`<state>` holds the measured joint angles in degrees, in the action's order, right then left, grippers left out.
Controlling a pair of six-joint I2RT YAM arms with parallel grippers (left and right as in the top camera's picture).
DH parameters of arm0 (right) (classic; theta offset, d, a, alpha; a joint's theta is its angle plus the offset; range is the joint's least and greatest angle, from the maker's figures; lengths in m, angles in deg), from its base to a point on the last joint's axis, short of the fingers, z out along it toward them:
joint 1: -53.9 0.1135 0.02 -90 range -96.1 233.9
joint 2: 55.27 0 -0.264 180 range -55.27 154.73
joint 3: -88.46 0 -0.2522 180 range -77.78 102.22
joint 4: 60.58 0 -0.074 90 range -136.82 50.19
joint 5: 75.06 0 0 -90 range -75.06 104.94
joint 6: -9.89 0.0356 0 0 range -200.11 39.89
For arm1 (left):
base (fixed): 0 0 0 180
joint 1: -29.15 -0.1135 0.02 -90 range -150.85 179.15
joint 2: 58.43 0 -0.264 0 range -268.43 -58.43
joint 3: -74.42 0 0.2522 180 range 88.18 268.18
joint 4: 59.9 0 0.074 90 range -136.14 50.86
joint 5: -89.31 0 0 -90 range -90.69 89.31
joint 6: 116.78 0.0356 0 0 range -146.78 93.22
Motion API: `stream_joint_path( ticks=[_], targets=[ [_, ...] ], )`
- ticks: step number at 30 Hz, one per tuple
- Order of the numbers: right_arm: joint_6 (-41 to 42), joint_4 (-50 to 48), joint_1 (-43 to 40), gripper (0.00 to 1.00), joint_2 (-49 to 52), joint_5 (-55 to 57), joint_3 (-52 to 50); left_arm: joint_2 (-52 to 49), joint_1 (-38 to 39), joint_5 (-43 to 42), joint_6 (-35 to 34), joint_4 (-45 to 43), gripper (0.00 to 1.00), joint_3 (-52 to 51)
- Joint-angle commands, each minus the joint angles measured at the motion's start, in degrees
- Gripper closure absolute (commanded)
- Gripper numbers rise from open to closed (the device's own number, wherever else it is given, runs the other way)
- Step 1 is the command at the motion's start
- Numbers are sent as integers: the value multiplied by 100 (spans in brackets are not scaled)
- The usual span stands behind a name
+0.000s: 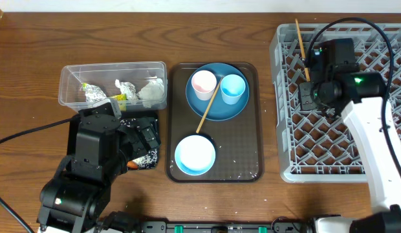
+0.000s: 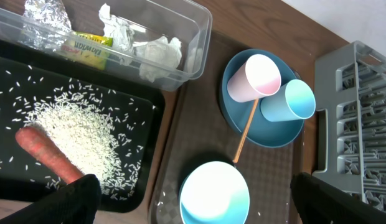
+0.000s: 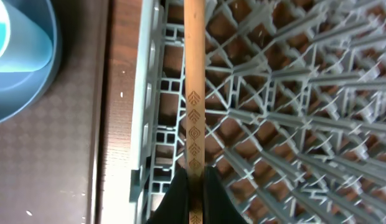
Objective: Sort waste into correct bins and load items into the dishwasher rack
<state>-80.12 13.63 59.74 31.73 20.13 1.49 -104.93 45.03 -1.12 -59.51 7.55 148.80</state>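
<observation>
My right gripper will next move down and shift the chopstick toward the rack's side by the serving tray. A narrow strip (image 1: 292, 77) (image 3: 170, 112) runs lengthwise along the chopstick.
My right gripper (image 3: 194, 180) is shut on a wooden chopstick (image 3: 193, 93) and holds it over the left edge of the grey dishwasher rack (image 1: 343, 103). A second chopstick (image 1: 208, 107) leans on the blue plate (image 1: 216, 107), which carries the pinkish-white cup (image 1: 204, 84) and the light blue cup (image 1: 232, 88). The pale bowl (image 1: 195, 155) sits in front of them. My left gripper (image 2: 193, 205) is open and empty above the black tray (image 2: 12, 81), which holds rice (image 2: 75, 130) and the carrot (image 2: 47, 155). The clear tub (image 1: 113, 68) holds napkins (image 2: 159, 53) and the wrapper (image 2: 87, 46).
The plate, cups and bowl stand on a brown serving tray (image 1: 246, 129) between the bins and the rack. A few rice grains lie on that tray. My left arm covers most of the black tray in the overhead view.
</observation>
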Motion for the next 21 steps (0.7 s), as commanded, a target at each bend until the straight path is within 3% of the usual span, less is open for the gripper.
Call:
stream_joint_path(
  ticks=[1,21],
  targets=[
    [446,26,-20,99,192,-46,20,15,-22,94,61,4,0,101],
    [444,90,-20,99,968,-208,11,15,-22,94,61,2,0,101]
  ],
)
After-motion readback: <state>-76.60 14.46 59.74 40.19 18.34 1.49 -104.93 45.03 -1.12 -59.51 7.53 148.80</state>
